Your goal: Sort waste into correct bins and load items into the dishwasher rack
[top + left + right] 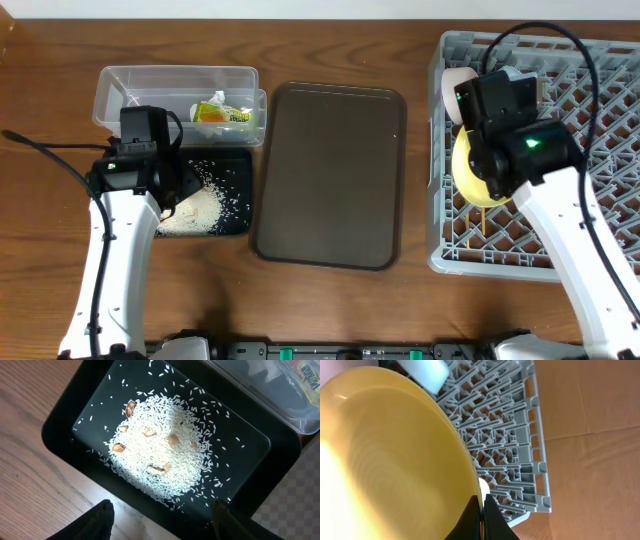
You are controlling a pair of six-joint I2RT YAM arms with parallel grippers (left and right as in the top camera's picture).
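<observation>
The right gripper moves down toward the rack's serving-tray edge [445, 195] next and releases the yellow plate. That edge is below the gripper and to its left in the overhead view.
My right gripper [481, 510] is shut on the rim of the yellow plate [385, 455], holding it on edge over the grey dishwasher rack [600, 130]; the plate also shows in the overhead view [470, 175]. A white cup or bowl [455, 82] sits at the rack's back left. My left gripper [160, 520] is open and empty above the near edge of the black tray [260, 455], which holds a heap of white rice scraps [165, 450]. The yellow-green wrapper [220, 113] lies in the clear container [150, 80]. The chopsticks are partly visible under the plate [478, 222].
A large dark brown serving tray [330, 175] lies between the black tray and the rack. Both arms' cables arc over the table.
</observation>
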